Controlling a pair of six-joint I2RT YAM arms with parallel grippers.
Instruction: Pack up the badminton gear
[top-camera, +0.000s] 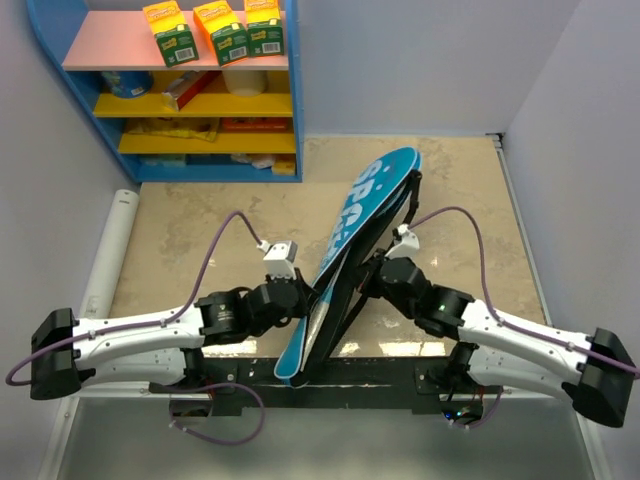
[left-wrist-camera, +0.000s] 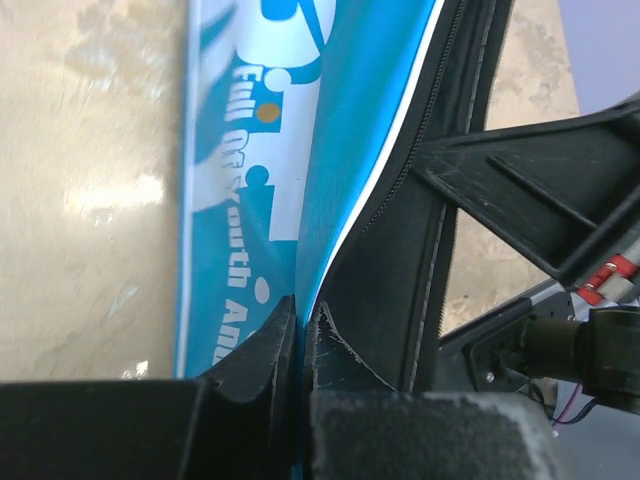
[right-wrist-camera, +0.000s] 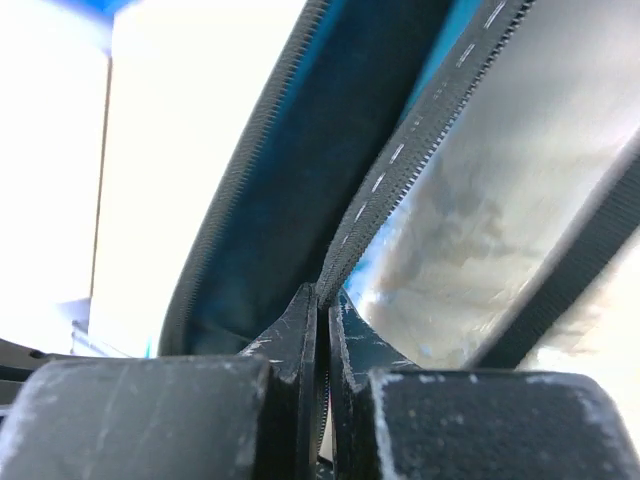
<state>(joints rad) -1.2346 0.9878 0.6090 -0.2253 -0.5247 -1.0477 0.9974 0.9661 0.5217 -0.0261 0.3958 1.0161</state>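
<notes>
The blue upper edge of the bag needs to be carried by my left gripper next, first outward toward the shelf unit and then down.
The long blue racket bag (top-camera: 350, 235) with white lettering stands on edge, running from the table's front middle to the back right. My left gripper (top-camera: 308, 297) is shut on its blue top panel (left-wrist-camera: 330, 150). My right gripper (top-camera: 372, 272) is shut on the bag's black zipper edge (right-wrist-camera: 400, 190), so the bag's side gapes open between the two. The dark inside of the bag (right-wrist-camera: 290, 200) shows in the right wrist view. The rackets and shuttlecocks are not in view.
A blue shelf unit (top-camera: 180, 90) stands at the back left with orange-green boxes (top-camera: 215, 30) on top. A white tube (top-camera: 108, 250) lies along the table's left edge. The marble tabletop (top-camera: 200, 220) lies around the bag.
</notes>
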